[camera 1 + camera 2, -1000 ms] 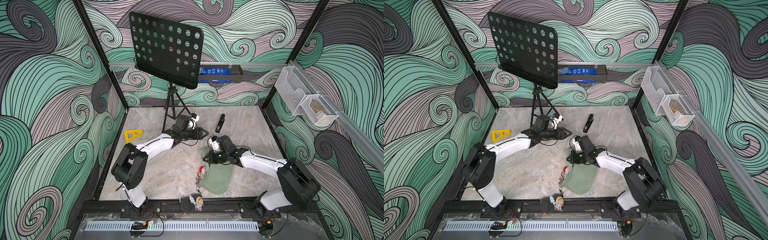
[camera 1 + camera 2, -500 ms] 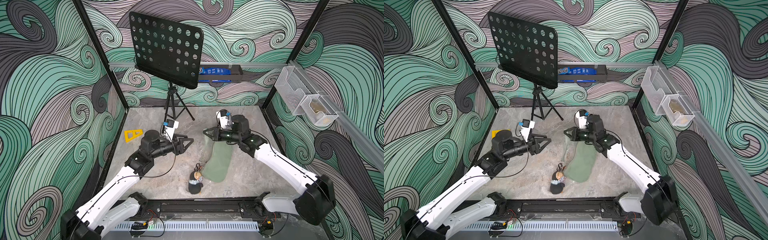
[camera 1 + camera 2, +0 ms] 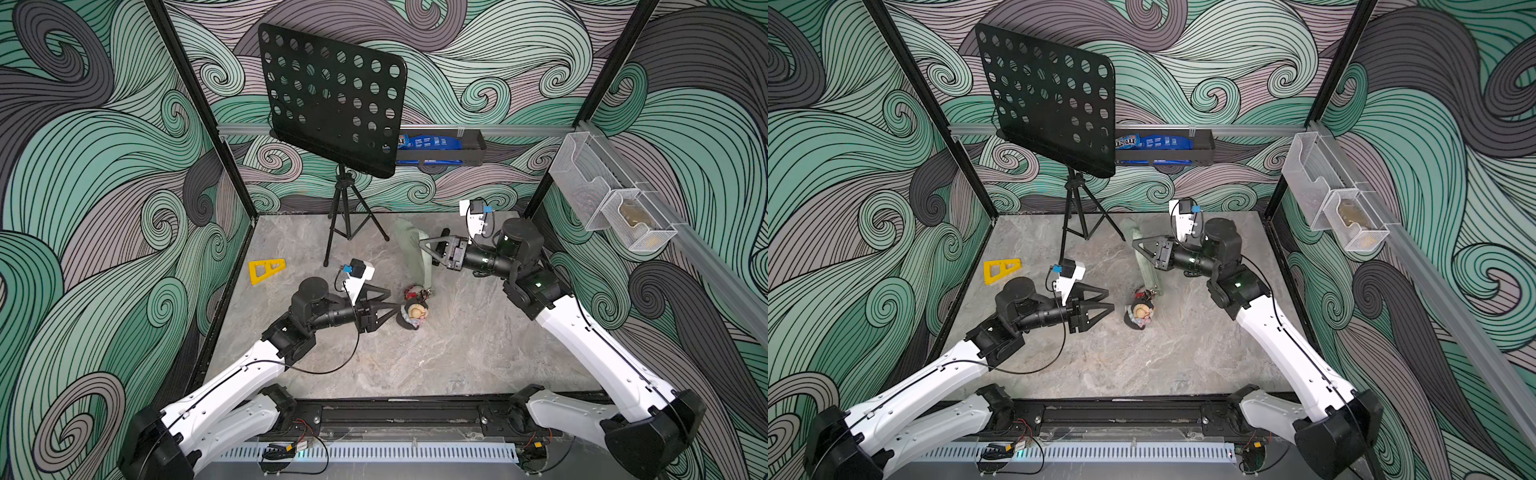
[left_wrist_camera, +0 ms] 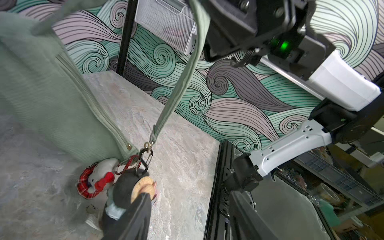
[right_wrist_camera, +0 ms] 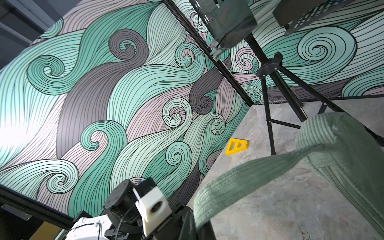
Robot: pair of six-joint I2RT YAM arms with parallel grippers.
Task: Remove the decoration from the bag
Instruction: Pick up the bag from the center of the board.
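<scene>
Next I should keep my right gripper's hold on the stretched strap until my left gripper reaches the metal clasp (image 3: 427, 295), and only then release its upper loop.
The sage-green bag (image 3: 417, 259) (image 3: 1148, 266) hangs by its strap (image 5: 249, 176) from my right gripper (image 3: 422, 243) (image 3: 1136, 245) (image 5: 193, 224), which is shut on the strap above the table. At the bag's low end a metal clasp (image 4: 147, 145) carries the decoration: a small dark doll with a tan hat (image 3: 415, 313) (image 3: 1140, 313) (image 4: 133, 187) and a red plaid cat charm (image 3: 411, 293) (image 4: 97, 178), both resting on the table. My left gripper (image 3: 392, 300) (image 3: 1111, 300) (image 4: 190, 195) stands open right beside the doll, with one finger (image 4: 133, 218) over it.
A black perforated music stand (image 3: 332, 99) on a tripod (image 3: 345, 224) stands at the back. A yellow triangle (image 3: 266, 270) (image 5: 236, 146) lies at the left. A black tray with blue packets (image 3: 436, 145) and mesh baskets (image 3: 602, 199) hang on the walls.
The right gripper has raised the bag by its strap and carried it towards the back, dragging the decoration along. The left gripper has moved up to the doll and opened wider.
</scene>
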